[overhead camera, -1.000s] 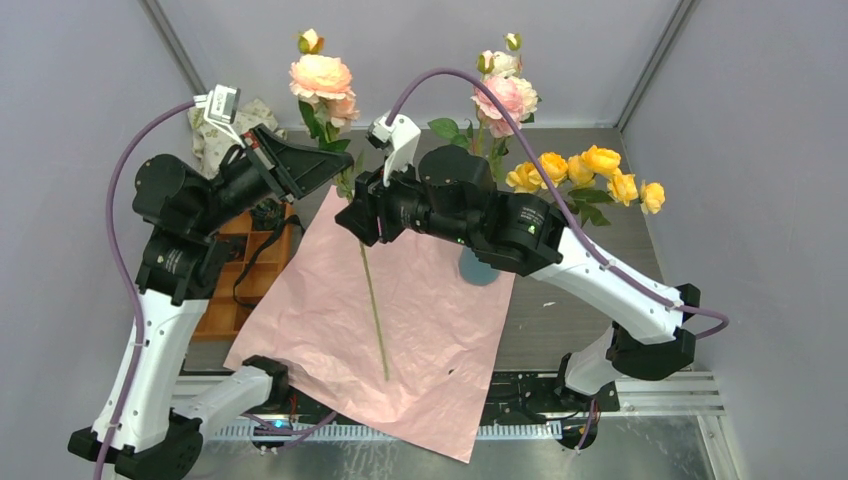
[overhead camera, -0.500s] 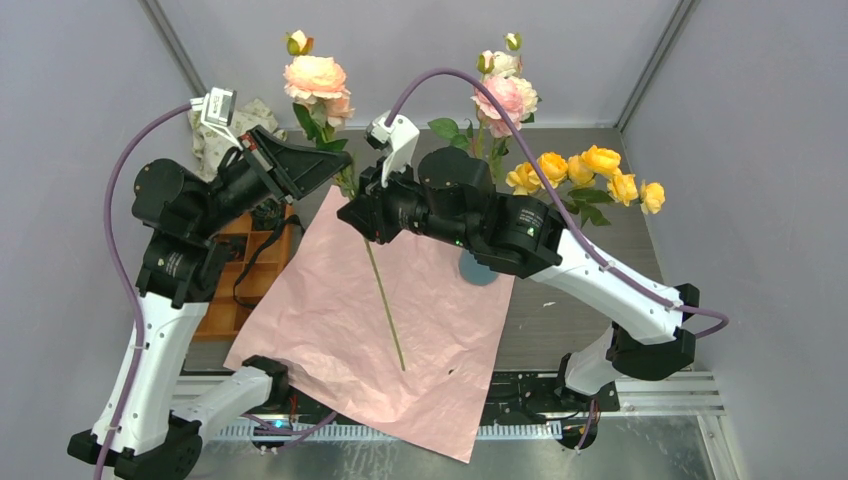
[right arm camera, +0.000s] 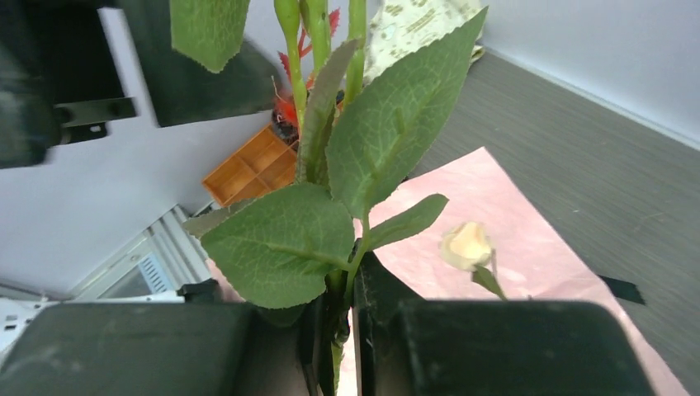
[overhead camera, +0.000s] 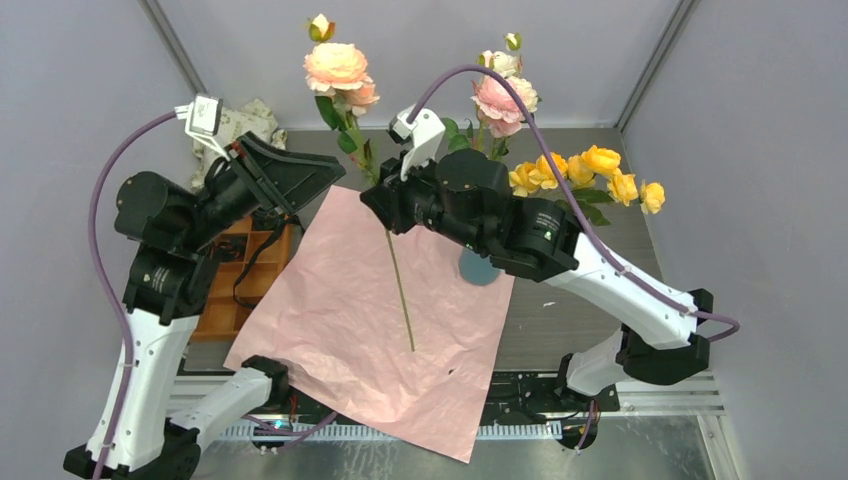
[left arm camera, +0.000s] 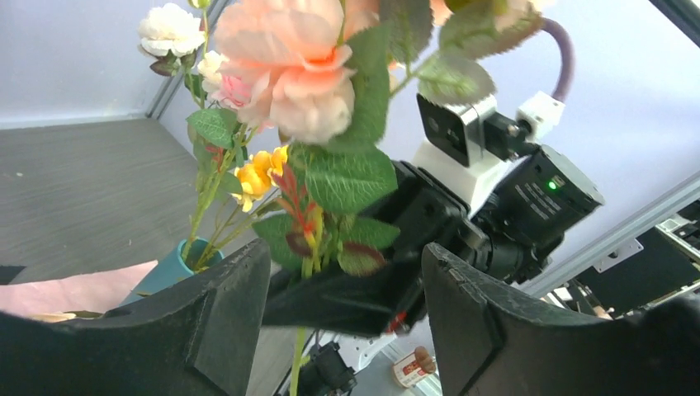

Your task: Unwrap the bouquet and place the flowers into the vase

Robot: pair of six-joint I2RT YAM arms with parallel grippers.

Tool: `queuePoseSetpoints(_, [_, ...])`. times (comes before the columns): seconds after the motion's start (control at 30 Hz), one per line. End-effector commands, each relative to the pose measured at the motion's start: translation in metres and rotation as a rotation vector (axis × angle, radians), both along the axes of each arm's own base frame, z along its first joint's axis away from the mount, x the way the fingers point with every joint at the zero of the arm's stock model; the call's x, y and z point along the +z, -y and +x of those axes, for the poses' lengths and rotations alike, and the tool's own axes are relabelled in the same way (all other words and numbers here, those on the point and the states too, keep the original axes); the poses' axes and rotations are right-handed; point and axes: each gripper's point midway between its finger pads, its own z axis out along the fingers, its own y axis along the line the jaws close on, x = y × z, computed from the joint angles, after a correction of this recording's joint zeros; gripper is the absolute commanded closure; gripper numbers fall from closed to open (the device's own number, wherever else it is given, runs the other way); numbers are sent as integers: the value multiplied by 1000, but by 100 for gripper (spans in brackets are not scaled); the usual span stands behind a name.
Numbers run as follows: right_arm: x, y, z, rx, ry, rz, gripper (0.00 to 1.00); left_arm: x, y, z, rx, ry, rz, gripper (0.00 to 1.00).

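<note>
My right gripper needs to move over the vase's opening, lower the stem inside and let go, because the teal vase (overhead camera: pixel 477 270) is below the gripper, to its right in the top view.
A peach flower (overhead camera: pixel 336 65) with a long green stem (overhead camera: pixel 401 295) hangs upright over the pink wrapping paper (overhead camera: pixel 340 330). My right gripper (overhead camera: pixel 374 199) is shut on the stem just under its leaves. In the right wrist view the stem (right arm camera: pixel 337 326) is pinched between the jaws of the right gripper (right arm camera: pixel 350 338). My left gripper (overhead camera: pixel 326 175) stands open just left of the stem, not touching it. In the left wrist view its fingers (left arm camera: pixel 221 318) flank the right gripper's tip. The teal vase (overhead camera: pixel 477 270) is mostly hidden under my right arm and holds pink flowers (overhead camera: pixel 505 97) and yellow flowers (overhead camera: pixel 585 165).
An orange compartmented tray (overhead camera: pixel 243 272) sits under my left arm. A beige printed cloth bag (overhead camera: pixel 250 119) lies at the back left. The pink paper reaches over the table's near edge. Grey walls close in the back and both sides.
My left gripper has opened, let go of the stem and drawn back to the left. My right gripper has shut on the stem and carried the peach flower to the right and up.
</note>
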Motion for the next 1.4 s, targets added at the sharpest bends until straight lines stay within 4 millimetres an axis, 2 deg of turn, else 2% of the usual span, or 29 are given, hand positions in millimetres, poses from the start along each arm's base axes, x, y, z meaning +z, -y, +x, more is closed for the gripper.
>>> queuePoseSetpoints(0.0, [54,52,12,-157,126,94,99,27,-14,-31,37,126,-2,32])
queuePoseSetpoints(0.13, [76,95,16,-273,194,112,99,23,-21,-31,86,125,7,35])
queuePoseSetpoints(0.23, [86,130,22,-383,254,92,99,14,-23,-22,119,101,22,44])
queuePoseSetpoints(0.33, [88,163,30,-511,316,38,99,5,-21,-12,133,72,30,52])
queuePoseSetpoints(0.47, [91,195,36,-640,382,-5,99,-4,-18,0,137,42,41,53])
queuePoseSetpoints(0.6, [100,214,42,-753,464,-28,99,-13,-15,10,141,21,55,53])
queuePoseSetpoints(0.73, [103,218,49,-846,529,-59,99,-23,-14,16,148,1,61,51])
queuePoseSetpoints(1.0, [89,207,61,-889,629,-77,99,-37,-12,29,166,-22,86,50])
queuePoseSetpoints(1.13, [84,210,69,-915,651,-52,99,-42,-11,33,164,-28,95,50])
queuePoseSetpoints(1.37, [97,216,69,-920,666,-12,99,-48,-10,36,168,-36,103,50])
